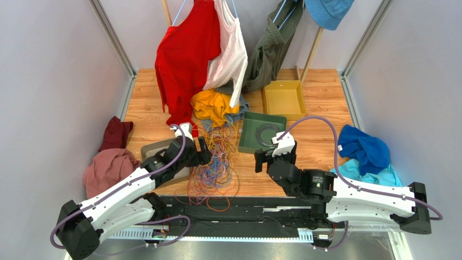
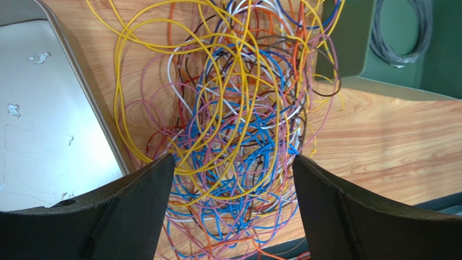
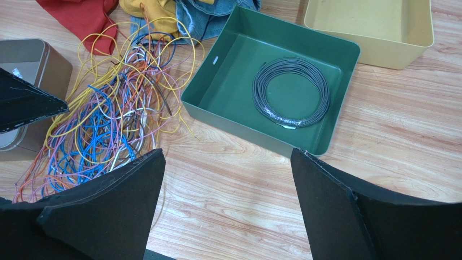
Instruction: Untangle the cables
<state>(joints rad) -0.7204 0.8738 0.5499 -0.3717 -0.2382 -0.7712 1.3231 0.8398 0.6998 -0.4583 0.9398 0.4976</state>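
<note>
Next I will bring my left gripper down onto the yellow cables and close its fingers around them, since they lie below it, atop the tangle between its fingers.
The cables (image 1: 216, 165) are a tangled mass of thin yellow, blue, pink, orange and white wires on the wooden table between the two arms. In the left wrist view the cables (image 2: 238, 124) fill the middle. My left gripper (image 2: 233, 179) is open and empty just above the tangle, its jaws wide on either side of it; it also shows in the top view (image 1: 201, 150). My right gripper (image 3: 228, 184) is open and empty over bare wood, right of the cables (image 3: 108, 130); in the top view it (image 1: 265, 158) sits near the green tray.
A green tray (image 1: 246, 142) holds a dark ring-shaped coil (image 3: 291, 92). A yellow tray (image 1: 284, 97) stands behind it. A grey tray (image 2: 49, 108) lies left of the cables. Clothes hang at the back (image 1: 187, 54) and lie at both sides.
</note>
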